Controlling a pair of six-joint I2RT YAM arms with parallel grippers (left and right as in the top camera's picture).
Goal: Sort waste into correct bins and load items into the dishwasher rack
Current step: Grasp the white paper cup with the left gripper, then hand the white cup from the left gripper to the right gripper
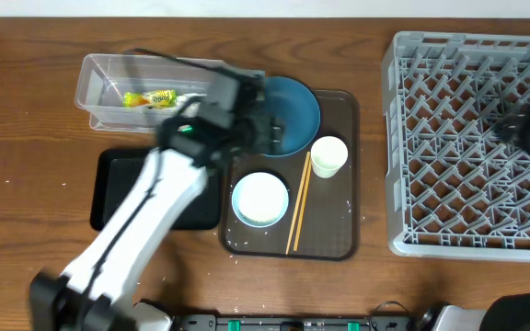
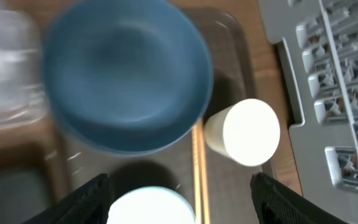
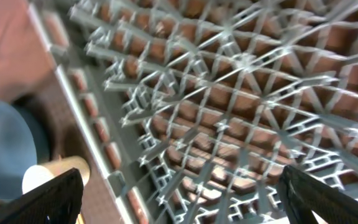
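Observation:
My left gripper eases down and to its right in the overhead view next, onto the rim by the chopsticks, since the white cup (image 1: 328,156) lies that way.
The dark-blue plate (image 1: 294,108) lies at the back of the brown serving tray (image 1: 334,234). With it are the white cup (image 1: 328,156), the light-blue bowl (image 1: 260,199) and the chopsticks (image 1: 298,210). My left gripper (image 1: 267,127) hovers open over the plate's left edge, holding nothing. The left wrist view shows the plate (image 2: 126,81), cup (image 2: 244,132), bowl (image 2: 145,208) and chopsticks (image 2: 197,168) under that gripper (image 2: 182,205). My right gripper (image 1: 527,136) stands open and empty above the grey dishwasher rack (image 1: 449,184). The yellow-green wrapper (image 1: 150,98) lies in the clear tub (image 1: 95,83).
The black tray (image 1: 118,193) lies left of the serving tray, partly under my left arm. A few white specks (image 1: 348,208) dot the serving tray's right side. In the right wrist view the rack's lattice (image 3: 229,93) fills the frame, with the plate (image 3: 8,149) at the left.

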